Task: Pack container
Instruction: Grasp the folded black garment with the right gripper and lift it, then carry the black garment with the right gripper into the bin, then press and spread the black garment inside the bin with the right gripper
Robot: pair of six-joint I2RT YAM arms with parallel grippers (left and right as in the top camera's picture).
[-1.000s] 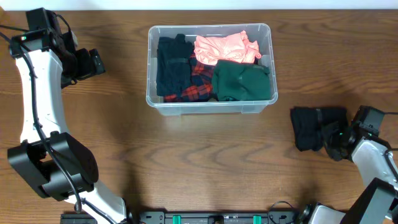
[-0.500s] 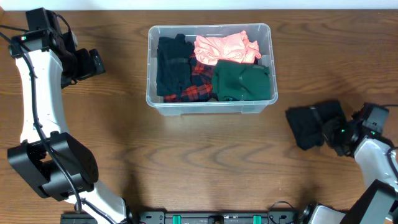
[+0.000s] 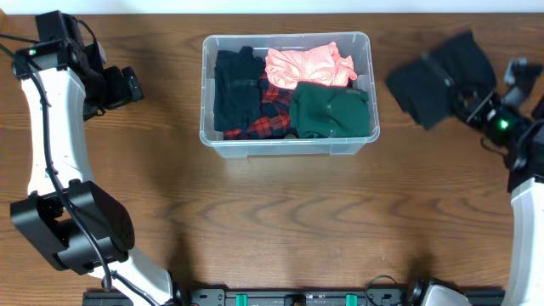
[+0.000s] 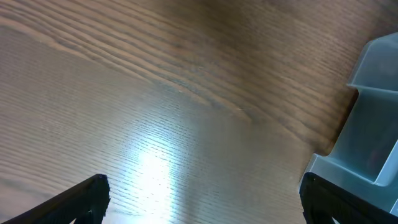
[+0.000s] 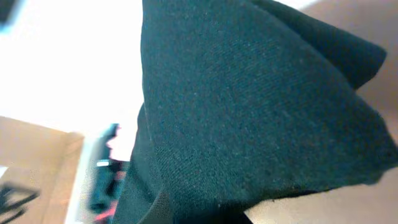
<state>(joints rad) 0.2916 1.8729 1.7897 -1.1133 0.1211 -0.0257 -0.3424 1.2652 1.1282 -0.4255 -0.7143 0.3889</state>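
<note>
The black garment is hanging outside the container, so I will move my right gripper across the green clothes next and lower it toward the folded navy clothes (image 3: 237, 90) (image 5: 104, 179).
The clear plastic container (image 3: 208, 136) stands at the table's top middle, holding folded navy, red plaid, pink and green clothes; its corner shows in the left wrist view (image 4: 367, 130). My right gripper (image 3: 469, 104) is shut on a folded black garment (image 3: 438, 76) and holds it up in the air to the right of the container. That garment fills the right wrist view (image 5: 249, 106) and hides the fingers. My left gripper (image 3: 127, 85) is open and empty, left of the container; its fingertips (image 4: 202, 199) sit over bare wood.
The wooden table (image 3: 280, 221) spreads around the container. My left arm (image 3: 51, 127) runs down the left edge. My right arm (image 3: 531, 187) rises along the right edge.
My right gripper has lifted the black garment off the table at the right and carried it up and toward the far side, level with the container. The left arm has not moved.
</note>
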